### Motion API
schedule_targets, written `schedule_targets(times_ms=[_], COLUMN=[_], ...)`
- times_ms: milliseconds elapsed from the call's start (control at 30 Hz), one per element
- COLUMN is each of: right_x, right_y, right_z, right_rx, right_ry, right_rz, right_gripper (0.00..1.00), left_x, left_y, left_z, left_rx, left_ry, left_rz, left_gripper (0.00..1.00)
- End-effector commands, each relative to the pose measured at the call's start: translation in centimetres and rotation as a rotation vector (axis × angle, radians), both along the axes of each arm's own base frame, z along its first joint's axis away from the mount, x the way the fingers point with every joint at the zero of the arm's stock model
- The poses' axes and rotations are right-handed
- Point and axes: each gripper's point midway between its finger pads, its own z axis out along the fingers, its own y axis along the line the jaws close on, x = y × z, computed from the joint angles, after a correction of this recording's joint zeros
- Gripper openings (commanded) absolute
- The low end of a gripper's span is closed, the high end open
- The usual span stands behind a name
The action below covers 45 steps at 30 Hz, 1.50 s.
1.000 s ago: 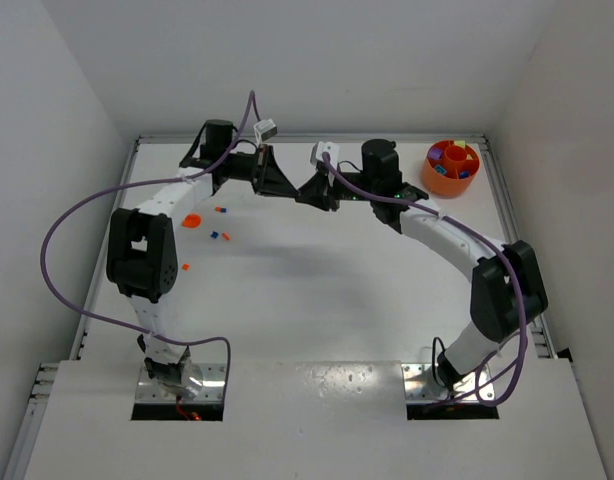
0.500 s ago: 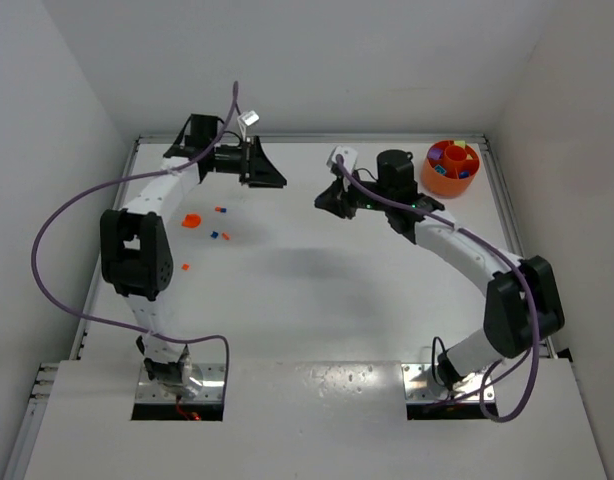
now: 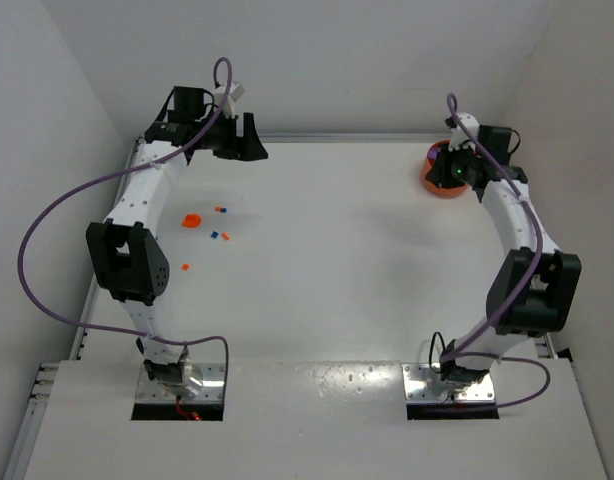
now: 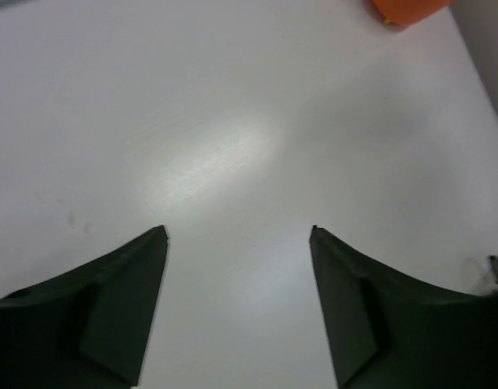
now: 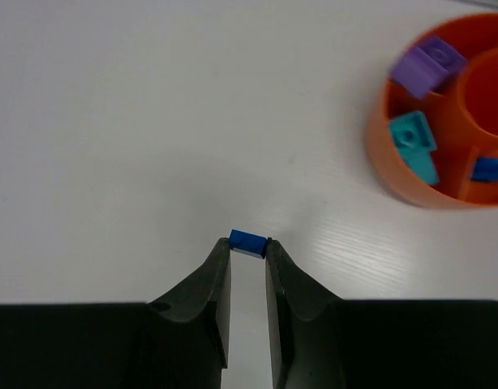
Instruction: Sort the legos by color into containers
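Observation:
The blue lego should next move outward and to the right in the top view with my right gripper, over the orange container's section holding blue (image 5: 487, 171).
My right gripper (image 5: 248, 245) is shut on a small blue lego (image 5: 248, 243), held at its fingertips high above the table. It hovers to the left of the orange container (image 5: 411, 174), which holds purple (image 5: 427, 66), teal (image 5: 415, 142) and blue (image 5: 488, 168) bricks. In the top view the right gripper (image 3: 455, 172) partly covers that bowl (image 3: 437, 186). My left gripper (image 3: 249, 146) is open and holds nothing at the far left, over bare table (image 4: 238, 235). Loose legos lie on the left: an orange-red one (image 3: 191, 219), blue ones (image 3: 220, 210) (image 3: 214, 235) and a small orange one (image 3: 185, 267).
White walls close in the table at the back and on both sides. The left arm's purple cable (image 3: 47, 220) loops out over the left edge. The orange bowl's rim shows at the top of the left wrist view (image 4: 411, 10).
The right arm has swung from the table's middle back right to the orange bowl, still gripping the blue lego. The left gripper has opened and drawn back to the far left.

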Motion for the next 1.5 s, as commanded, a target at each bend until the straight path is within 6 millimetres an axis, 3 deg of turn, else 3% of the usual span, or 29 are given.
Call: schedule_targets(times_ms=[0,67,133,167,267,300,500,533,633,800,1267,1467], right_x=[0.3,1.3,2.5,2.7,4.0,4.3,6.2,6.3,7.2,8.1,10.4,11.3], right_y=[-5.6,-8.2,-9.7,-10.3,-12.2,-12.8,-14.6,-14.8,-15.8,-17.4,-18.4,-18.1], right_z=[-0.2,-0.4,0.4,-1.2,-1.1,-1.8,-2.8,-4.0,-3.5,-3.9,-4.8,-5.7], right_rx=[-0.038,-0.072,-0.088,-0.085,-0.11,-0.117,-0.155,-0.157,-0.175,-0.204,-0.201,-0.201], right_ry=[0.091,0.109,0.103,0.153,0.137,0.148,0.156,0.18,0.158,0.15,0.14,0.146], right_rz=[-0.121,-0.16,-0.182,-0.183,-0.201,-0.201,-0.217,-0.221,-0.279,-0.363,-0.387,-0.377], right_gripper=[0.0,0.0,0.0,0.0,0.0,0.0,0.0,0.0,0.0,0.0,0.0,0.08], left_x=[1.6,1.8,2.1,2.6,2.9,2.9,3.2,3.3,3.7,3.6,4.2,4.2], left_y=[1.2,1.1,1.4,1.7,1.9,1.6,1.6,1.8,2.8,2.4,2.5,2.7], left_z=[2.0,3.2,2.8,3.2,3.0,3.2,4.1,3.5,3.3,3.1,2.4,1.9], left_rx=[0.115,0.139,0.158,0.161,0.15,0.134,0.112,0.121,0.144,0.131,0.125,0.138], left_ry=[-0.096,-0.136,-0.133,-0.138,-0.108,-0.113,-0.129,-0.112,-0.113,-0.101,-0.082,-0.079], left_rz=[0.086,0.088,0.095,0.123,0.163,0.161,0.148,0.155,0.195,0.175,0.194,0.197], left_gripper=[0.84,1.0,1.0,1.0,1.0,1.0,1.0,1.0,1.0,1.0,1.0,1.0])
